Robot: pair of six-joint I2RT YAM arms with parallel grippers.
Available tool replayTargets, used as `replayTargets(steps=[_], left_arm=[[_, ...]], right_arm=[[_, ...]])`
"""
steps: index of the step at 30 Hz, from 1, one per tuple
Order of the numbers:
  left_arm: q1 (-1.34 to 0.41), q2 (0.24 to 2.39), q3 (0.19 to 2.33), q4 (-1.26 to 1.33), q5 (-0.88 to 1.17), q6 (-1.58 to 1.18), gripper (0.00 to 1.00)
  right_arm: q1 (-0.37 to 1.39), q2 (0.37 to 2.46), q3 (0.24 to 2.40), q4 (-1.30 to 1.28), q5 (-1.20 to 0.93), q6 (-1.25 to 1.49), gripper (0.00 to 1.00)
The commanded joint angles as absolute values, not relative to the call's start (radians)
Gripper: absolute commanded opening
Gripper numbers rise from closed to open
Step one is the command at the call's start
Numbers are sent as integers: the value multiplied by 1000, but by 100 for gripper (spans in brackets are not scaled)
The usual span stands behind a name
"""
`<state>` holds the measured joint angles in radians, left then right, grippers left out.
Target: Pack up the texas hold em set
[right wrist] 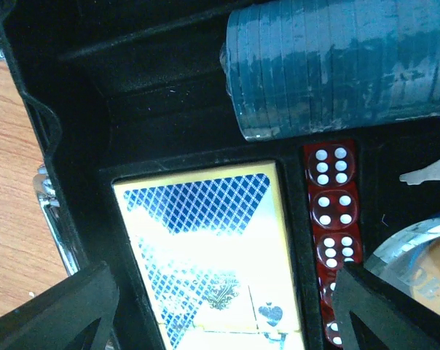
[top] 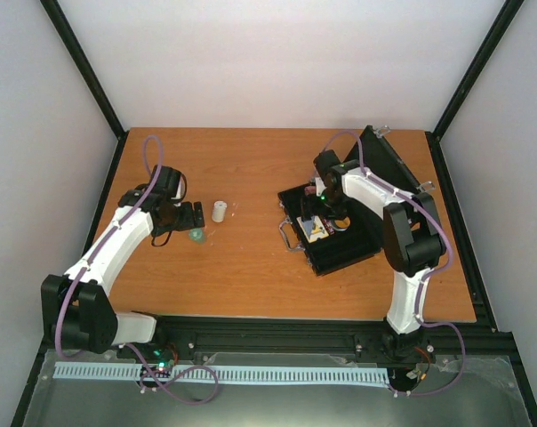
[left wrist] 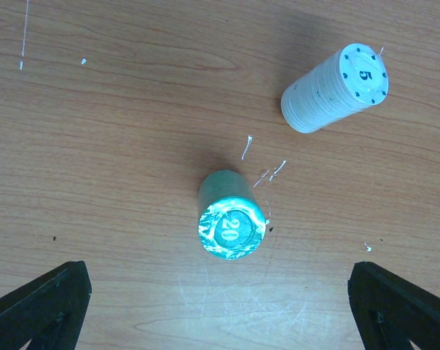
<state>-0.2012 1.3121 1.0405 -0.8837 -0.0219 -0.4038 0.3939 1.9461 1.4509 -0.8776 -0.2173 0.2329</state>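
My left gripper lowers next, fingers open, around the teal chip stack [top: 196, 236] [left wrist: 231, 215] and closes on its sides. The stack stands upright with bare table around it.
The black case [top: 357, 240] lies open at the right of the table, its lid [top: 388, 160] standing up behind it. My right gripper [top: 320, 216] hovers open over the case. In the right wrist view it is above the card deck [right wrist: 213, 255], a row of red dice [right wrist: 335, 211] and a blue chip stack [right wrist: 336, 65] lying in its slot. A teal chip stack [left wrist: 231, 215] stands on the table beyond my left gripper's [top: 194, 216] open fingers. A white chip stack [left wrist: 335, 89] stands just beyond; it also shows in the top view [top: 219, 211].
The case's metal handle [top: 284, 233] sticks out toward the table's middle. An orange disc [right wrist: 435, 273] sits at the right edge of the right wrist view. Black frame posts and white walls surround the wooden table [top: 251, 276].
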Motion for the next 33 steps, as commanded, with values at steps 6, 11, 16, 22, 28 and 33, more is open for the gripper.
replayTargets(steps=[6, 11, 16, 22, 28, 33], left_arm=[[-199, 1308, 1058, -874, -30, -393, 100], [-199, 1305, 1051, -875, -31, -393, 100], [-199, 1305, 1051, -872, -29, -394, 100], [-199, 1303, 1048, -871, -31, -392, 100], [-199, 1299, 1051, -871, -26, -389, 100], [-199, 1296, 1046, -854, 7, -376, 100]], right_arm=[[400, 1973, 1437, -881, -165, 241, 81], [400, 1985, 1441, -898, -119, 246, 81], [400, 1991, 1441, -907, -84, 248, 81], [400, 1955, 1437, -884, -149, 232, 81], [403, 1892, 1476, -905, -203, 221, 81], [404, 1850, 1520, -937, -178, 236, 82]])
